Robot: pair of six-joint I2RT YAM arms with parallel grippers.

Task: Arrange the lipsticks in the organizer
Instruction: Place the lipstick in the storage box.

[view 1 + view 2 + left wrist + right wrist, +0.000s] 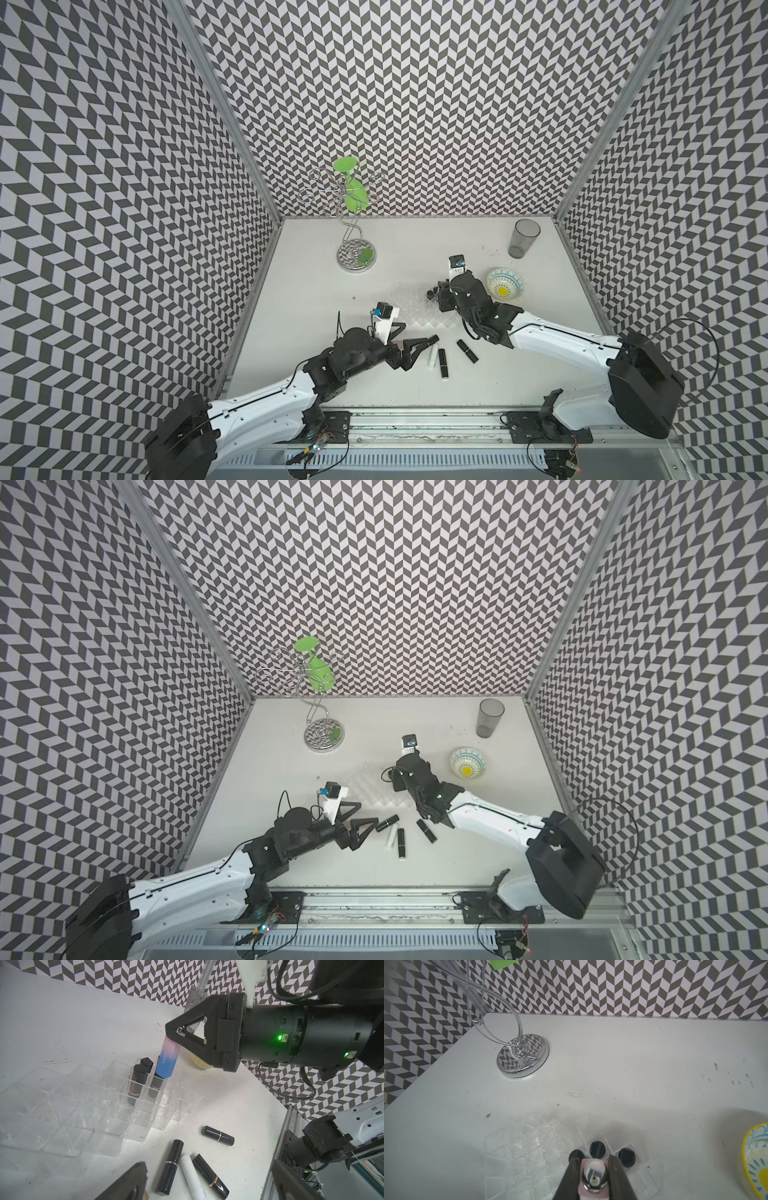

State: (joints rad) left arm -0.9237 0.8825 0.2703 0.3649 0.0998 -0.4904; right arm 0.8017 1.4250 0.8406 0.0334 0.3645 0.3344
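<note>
The organizer's section beside the standing black lipsticks lies below the gripper's closed fingers. The pink-to-blue lipstick [169, 1059] goes down with my right gripper next and is released in that section.
My right gripper [593, 1162] is shut on the pink-to-blue lipstick [169, 1059]. It holds the tube nearly upright over the clear organizer [52, 1093], lower end at a compartment's rim. Three black lipsticks [138, 1082] stand in neighbouring compartments, and their caps [597, 1149] show just past the fingers. My left gripper [208, 1164] is open and low over the table, in front of the organizer [409, 305]. Several loose lipsticks lie before it: a white one [192, 1176], a black one with a gold band [209, 1176] and two more black ones [170, 1165] [218, 1135].
A wire stand on a mirrored round base [356, 257] rises at the back left. A grey tumbler [523, 239] stands at the back right, with a blue-and-yellow bowl [505, 284] just right of my right arm. A metal rail [415, 419] borders the table's front edge.
</note>
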